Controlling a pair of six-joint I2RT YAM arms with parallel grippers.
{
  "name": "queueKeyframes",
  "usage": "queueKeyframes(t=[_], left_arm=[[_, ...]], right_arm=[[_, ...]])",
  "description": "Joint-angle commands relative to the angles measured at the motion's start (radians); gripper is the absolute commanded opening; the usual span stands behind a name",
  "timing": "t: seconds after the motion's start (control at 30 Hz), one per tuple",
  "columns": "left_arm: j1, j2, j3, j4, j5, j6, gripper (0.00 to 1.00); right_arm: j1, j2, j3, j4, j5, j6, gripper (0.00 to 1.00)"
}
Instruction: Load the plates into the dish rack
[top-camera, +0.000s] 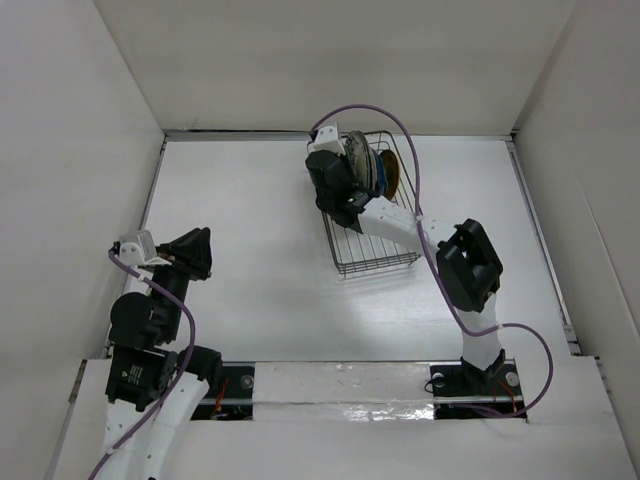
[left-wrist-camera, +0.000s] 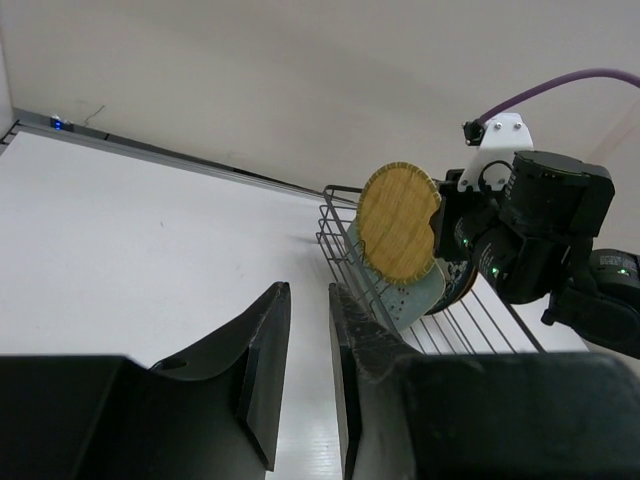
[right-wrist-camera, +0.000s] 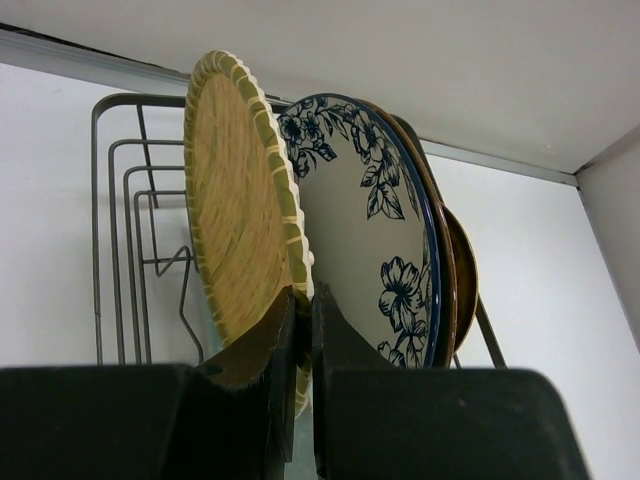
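Next, my right gripper lowers the yellow-gold plate (right-wrist-camera: 235, 210) into the rack beside the mint-green speckled plate and opens, since it still stands higher than that plate.
The grey wire dish rack (top-camera: 372, 250) stands at the far middle of the table, with several plates on edge in its far end. My right gripper (right-wrist-camera: 303, 295) is shut on the rim of a yellow-gold plate (right-wrist-camera: 235, 210), which stands upright in the rack (right-wrist-camera: 115, 180). Right behind it is a mint-green plate, then the blue-and-white floral plate (right-wrist-camera: 365, 220), then a brown-rimmed plate (right-wrist-camera: 440, 250). In the left wrist view the yellow-gold plate (left-wrist-camera: 398, 222) leans against a mint-green speckled plate (left-wrist-camera: 415, 293). My left gripper (left-wrist-camera: 308, 290) hovers over bare table to the rack's left, slightly open and holding nothing.
White walls close in the table on the left, right and far sides. The right arm (top-camera: 470, 265) reaches over the rack's far end, and its purple cable (top-camera: 400, 130) loops above the plates. The left arm (top-camera: 150, 310) is folded near the left wall.
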Motion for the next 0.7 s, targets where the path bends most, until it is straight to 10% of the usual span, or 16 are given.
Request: queueKeyframes(t=[0.0,0.33,0.47,0.67], left_arm=[[0.004,0.023,0.004,0.06,0.02,0.006,0.2],[0.004,0.051,0.004,0.053,0.026,0.007,0.32],[0.004,0.069,0.007,0.051,0.027,0.012,0.44],[0.004,0.092,0.009,0.049,0.035,0.016,0.8]], right_arm=[[0.004,-0.012,0.032,0.045,0.03,0.039,0.0],[0.013,0.02,-0.006,-0.088,-0.108,0.302,0.02],[0.013,-0.021,-0.006,-0.093,-0.135,0.317,0.43],[0.022,-0.235,-0.098,-0.064,-0.25,0.338,0.79]])
